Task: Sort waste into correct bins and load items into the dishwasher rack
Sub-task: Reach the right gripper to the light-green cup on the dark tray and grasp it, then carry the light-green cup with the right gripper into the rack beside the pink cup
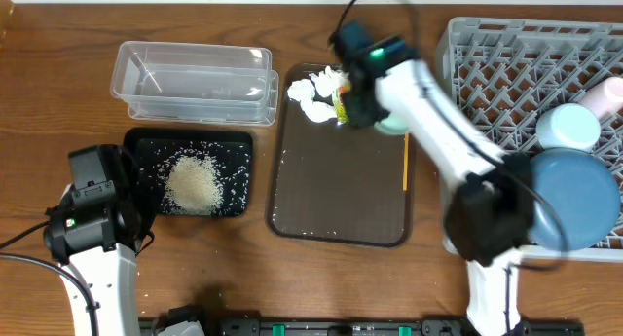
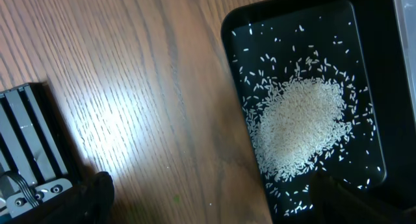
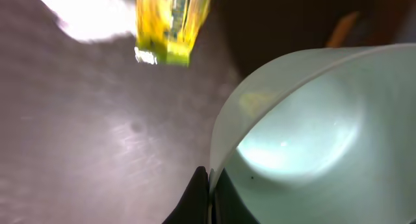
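Note:
The rack is empty over at the gap (image 1: 611, 136) beside the light-blue bowl, so the robot next needs to raise its right gripper to the right in the overhead view, then lower it over that gap.
My right gripper (image 3: 209, 188) is shut on the rim of the mint-green bowl (image 3: 305, 133), at the back of the brown tray (image 1: 341, 190); the bowl (image 1: 394, 125) shows partly under the arm overhead. The yellow-green wrapper (image 3: 170, 23) and white tissues (image 1: 313, 94) lie just beside it. The yellow-orange stick (image 1: 405, 163) lies on the tray's right side. The rice heap (image 1: 193, 183) sits in the black tray (image 1: 226, 141); the clear tub (image 1: 195, 78) stands behind it. My left gripper (image 2: 208, 201) is open and empty over the table by the black tray's left edge (image 2: 237, 74).
The grey dishwasher rack (image 1: 506, 63) at the right holds the dark-blue bowl (image 1: 574, 195), the light-blue bowl (image 1: 568, 128) and the pink cup (image 1: 605, 94). A few rice grains lie scattered on the brown tray.

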You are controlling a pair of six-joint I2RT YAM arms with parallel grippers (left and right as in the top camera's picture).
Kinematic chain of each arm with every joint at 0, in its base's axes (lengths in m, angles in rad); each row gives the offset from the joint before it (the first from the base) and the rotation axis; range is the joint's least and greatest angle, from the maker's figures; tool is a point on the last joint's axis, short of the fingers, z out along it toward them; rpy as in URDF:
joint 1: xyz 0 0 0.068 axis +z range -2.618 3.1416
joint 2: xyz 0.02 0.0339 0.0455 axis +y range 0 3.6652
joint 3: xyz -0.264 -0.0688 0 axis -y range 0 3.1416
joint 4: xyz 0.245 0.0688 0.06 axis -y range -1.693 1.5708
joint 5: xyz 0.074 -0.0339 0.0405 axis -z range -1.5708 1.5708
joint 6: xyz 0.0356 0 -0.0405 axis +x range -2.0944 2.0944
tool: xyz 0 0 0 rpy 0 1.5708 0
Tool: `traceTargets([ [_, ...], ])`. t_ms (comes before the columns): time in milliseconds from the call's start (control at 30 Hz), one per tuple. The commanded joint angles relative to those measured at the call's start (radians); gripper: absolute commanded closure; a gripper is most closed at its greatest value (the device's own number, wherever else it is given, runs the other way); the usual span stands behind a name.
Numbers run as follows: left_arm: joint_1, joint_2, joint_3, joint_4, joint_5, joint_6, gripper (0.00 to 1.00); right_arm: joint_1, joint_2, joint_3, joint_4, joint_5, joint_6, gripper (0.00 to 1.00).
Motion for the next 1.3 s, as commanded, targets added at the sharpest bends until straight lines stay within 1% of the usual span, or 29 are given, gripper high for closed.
traceTargets([
  [0,0.006,0.001,0.018,-0.004,0.002,0.006,0.03,-0.127,-0.172,0.047,-0.007,-0.133,-0.043,0.99],
  [133,0.006,0.001,0.018,-0.004,0.002,0.006,0.03,-0.351,-0.273,0.046,-0.052,-0.380,-0.126,0.99],
  [300,0.006,0.001,0.018,-0.004,0.002,0.006,0.03,-0.736,-0.298,0.043,-0.130,-0.760,-0.250,0.99],
  [367,0.006,0.001,0.018,-0.004,0.002,0.006,0.03,-0.878,-0.297,0.019,-0.132,-0.897,-0.294,0.99],
  [500,0.006,0.001,0.018,-0.004,0.002,0.006,0.03,-1.140,-0.296,-0.066,-0.081,-1.223,-0.375,0.99],
  [600,0.006,0.001,0.018,-0.004,0.002,0.006,0.03,-1.297,-0.294,-0.170,0.030,-1.407,-0.407,0.99],
  [700,0.006,0.001,0.018,-0.004,0.002,0.006,0.03,-1.390,-0.293,-0.274,0.174,-1.528,-0.407,0.99],
  [800,0.006,0.001,0.018,-0.004,0.002,0.006,0.03,-1.464,-0.283,-0.379,0.369,-1.671,-0.374,0.99],
  [833,0.006,0.001,0.018,-0.004,0.002,0.006,0.03,-1.477,-0.278,-0.404,0.424,-1.690,-0.350,0.99],
  [900,0.006,0.001,0.018,-0.003,0.002,0.006,0.03,-1.488,-0.261,-0.451,0.551,-1.681,-0.257,0.99],
  [1000,0.006,0.001,0.018,-0.004,0.002,0.006,0.03,-1.486,-0.227,-0.489,0.663,-1.658,-0.171,0.99],
  [1200,0.006,0.001,0.018,-0.004,0.002,0.006,0.03,-1.486,-0.132,-0.496,0.691,-1.613,-0.095,0.99],
  [1267,0.006,0.001,0.018,-0.004,0.002,0.006,0.03,-1.487,-0.098,-0.496,0.691,-1.612,-0.092,0.99],
])
